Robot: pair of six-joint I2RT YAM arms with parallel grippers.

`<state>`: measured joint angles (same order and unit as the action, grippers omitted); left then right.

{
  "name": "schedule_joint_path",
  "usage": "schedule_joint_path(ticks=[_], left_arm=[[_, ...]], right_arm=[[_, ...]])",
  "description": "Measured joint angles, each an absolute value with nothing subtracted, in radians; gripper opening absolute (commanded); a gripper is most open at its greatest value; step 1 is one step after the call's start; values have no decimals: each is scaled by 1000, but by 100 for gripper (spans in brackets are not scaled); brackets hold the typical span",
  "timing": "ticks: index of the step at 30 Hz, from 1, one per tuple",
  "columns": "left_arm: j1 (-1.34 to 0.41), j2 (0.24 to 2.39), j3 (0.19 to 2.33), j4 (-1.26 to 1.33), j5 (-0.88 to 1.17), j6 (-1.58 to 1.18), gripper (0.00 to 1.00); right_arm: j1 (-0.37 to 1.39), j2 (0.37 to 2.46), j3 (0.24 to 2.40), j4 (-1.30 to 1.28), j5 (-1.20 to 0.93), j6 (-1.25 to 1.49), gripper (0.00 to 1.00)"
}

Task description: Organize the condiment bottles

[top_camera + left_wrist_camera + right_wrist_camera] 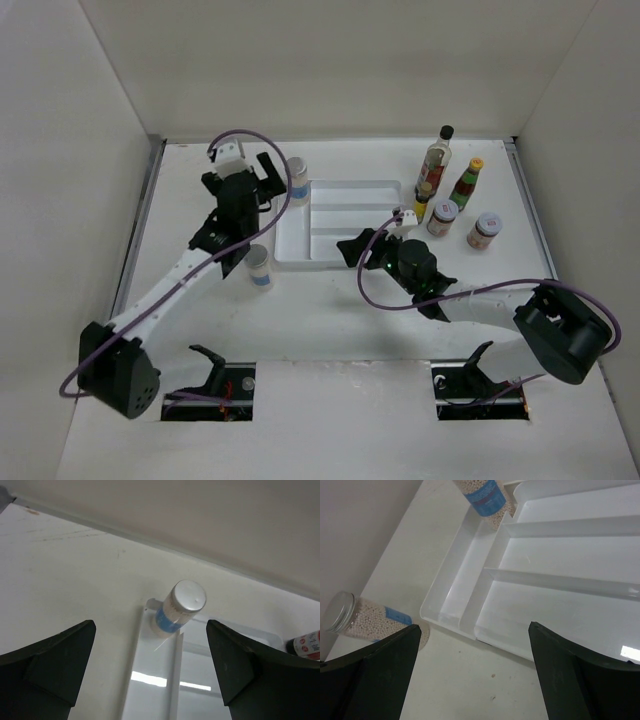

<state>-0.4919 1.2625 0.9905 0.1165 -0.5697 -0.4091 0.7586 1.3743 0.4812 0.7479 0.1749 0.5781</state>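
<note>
I will next move my left gripper back along the tray's narrow section and lower it over the second jar's grey lid, since that jar is still outside the tray.
A grey-lidded blue-labelled jar stands in the far end of the white divided tray's narrow left compartment; it also shows in the left wrist view and the right wrist view. A second such jar stands on the table by the tray's near left corner. My left gripper is open and empty, just left of the first jar. My right gripper is open and empty over the tray's near edge. The other bottles stand right of the tray.
Right of the tray stand the tall clear black-capped bottle, the red yellow-capped sauce bottle, the tiny yellow bottle and two red-labelled jars. White walls enclose the table on three sides.
</note>
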Motion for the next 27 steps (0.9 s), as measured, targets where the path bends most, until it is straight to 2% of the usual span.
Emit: schedule_joint_path(ticks=[9,14,20,23,26,27], left_arm=[[-534,916,783,-299,-567,-493,96],[-596,890,740,-408,-560,-522,96],[-629,939,696,-422,-552,-533,93],[-629,991,685,-401,-552,-533,80],[-628,1029,683,-379,-553,-531,51],[-629,1039,683,-375,-557,-527,45]], right_arm=[[759,1375,481,748,175,582,97],[756,1375,481,748,175,583,98],[754,1375,481,746,175,584,99],[754,1375,481,745,175,583,99],[754,1375,481,744,175,583,99],[754,1375,481,743,175,583,99]])
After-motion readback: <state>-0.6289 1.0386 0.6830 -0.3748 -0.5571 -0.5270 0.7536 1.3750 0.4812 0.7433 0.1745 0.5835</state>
